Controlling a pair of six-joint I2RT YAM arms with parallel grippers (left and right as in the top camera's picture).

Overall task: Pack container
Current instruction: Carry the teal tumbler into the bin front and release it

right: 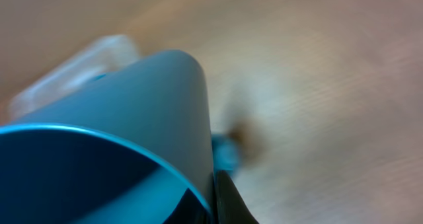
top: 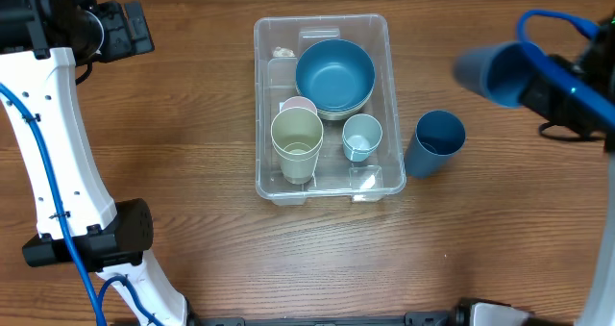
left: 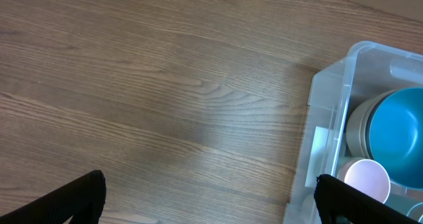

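Observation:
My right gripper holds the blue cup. Next it needs to go down to the container's bare bottom beside the cream cup, to the left in the overhead view, and let go of the cup.
The container (top: 258, 105), a clear plastic bin, sits mid-table. It holds a blue bowl (top: 334, 71) stacked on a paler bowl, a cream cup (top: 297, 138), a pink cup (top: 299, 104) and a small light blue cup (top: 361, 137). To its right my right gripper (top: 534, 84) is shut on the rim of a blue cup (top: 488, 73), held tipped on its side above the table. In the right wrist view that blue cup (right: 132, 112) fills the lower left of the frame, its wall pinched at my right gripper (right: 213, 196). My left gripper (top: 142, 30) stands open far left of the bin, nothing between its fingers (left: 76, 201).
A dark blue cup (top: 436, 143) stands upright on the wood just right of the container. In the left wrist view the container's corner (left: 327, 112) lies at the right, with bare wood to its left. The left arm's white link (top: 53, 143) runs down the left side.

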